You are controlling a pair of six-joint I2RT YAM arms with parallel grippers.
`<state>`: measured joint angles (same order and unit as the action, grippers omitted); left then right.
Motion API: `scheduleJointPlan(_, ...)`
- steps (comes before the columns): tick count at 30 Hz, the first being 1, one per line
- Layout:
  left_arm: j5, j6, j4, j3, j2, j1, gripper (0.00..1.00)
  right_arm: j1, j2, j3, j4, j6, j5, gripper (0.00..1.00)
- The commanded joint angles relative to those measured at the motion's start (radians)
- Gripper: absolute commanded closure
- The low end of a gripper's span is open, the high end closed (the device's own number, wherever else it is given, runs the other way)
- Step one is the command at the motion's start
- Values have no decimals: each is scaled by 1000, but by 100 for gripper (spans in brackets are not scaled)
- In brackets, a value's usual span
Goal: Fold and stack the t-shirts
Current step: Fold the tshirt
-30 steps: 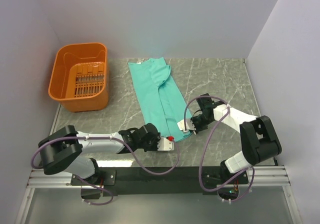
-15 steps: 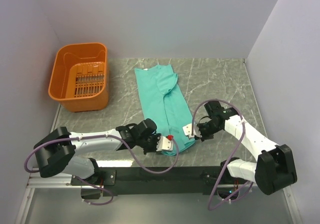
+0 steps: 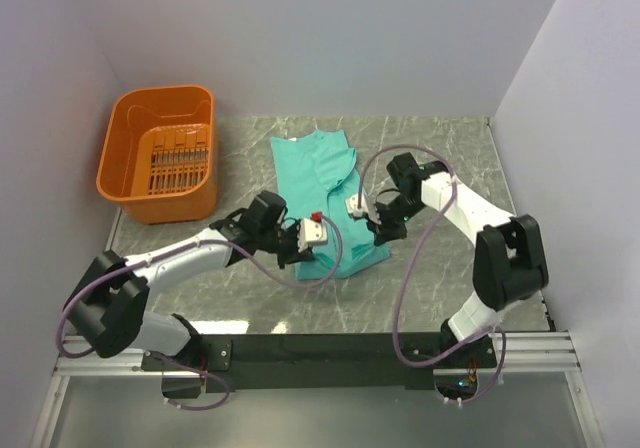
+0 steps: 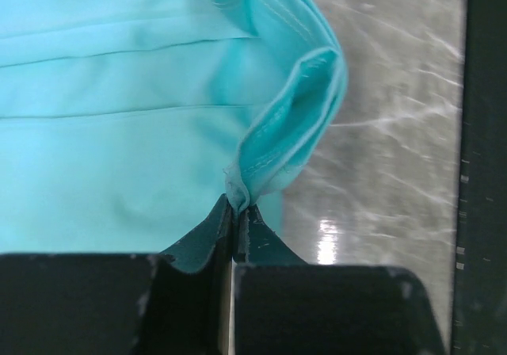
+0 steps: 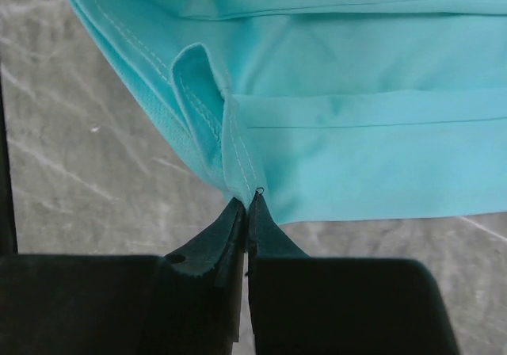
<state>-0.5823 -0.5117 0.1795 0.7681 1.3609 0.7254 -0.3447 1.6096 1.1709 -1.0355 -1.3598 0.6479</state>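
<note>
I should next move my left gripper outward onto the edge of the t-shirt's far half by the basket and release the hem corner, since that half lies flat beyond the held hem.
A teal t-shirt (image 3: 318, 164) lies in the middle of the marble table, folded into a long strip with its near end lifted and doubled back. My left gripper (image 3: 322, 234) is shut on the hem corner at the strip's left side. In the left wrist view the gripper (image 4: 235, 208) pinches a curl of stitched hem of the t-shirt (image 4: 119, 133). My right gripper (image 3: 354, 209) is shut on the opposite hem corner. The right wrist view shows the gripper (image 5: 247, 200) holding a fold of seam of the t-shirt (image 5: 356, 149) above the table.
An orange plastic basket (image 3: 170, 206) stands at the back left, with nothing in it that I can see. Grey walls close in the table on the left, back and right. The black rail with the arm bases runs along the near edge.
Both grippers have carried the shirt's near hem from close to the front edge up and back over the cloth. The visible strip is now shorter.
</note>
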Motion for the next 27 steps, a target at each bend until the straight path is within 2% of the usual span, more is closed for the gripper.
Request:
scheduleJointPlan(1, -105, -42, -22, 77, 49, -86, 100, -5, 79, 127, -54, 76, 29, 100)
scheduleJointPlan(12, -74, -53, -11, 247, 230, -282, 100, 27, 306, 415, -26, 280, 13, 100)
scheduleJointPlan(21, 2, -42, -2, 341, 328, -316, 100, 42, 407, 529, 74, 450, -22, 100)
scheduleJointPlan(27, 31, -25, -80, 326, 293, -322, 100, 50, 418, 568, 135, 521, -16, 100)
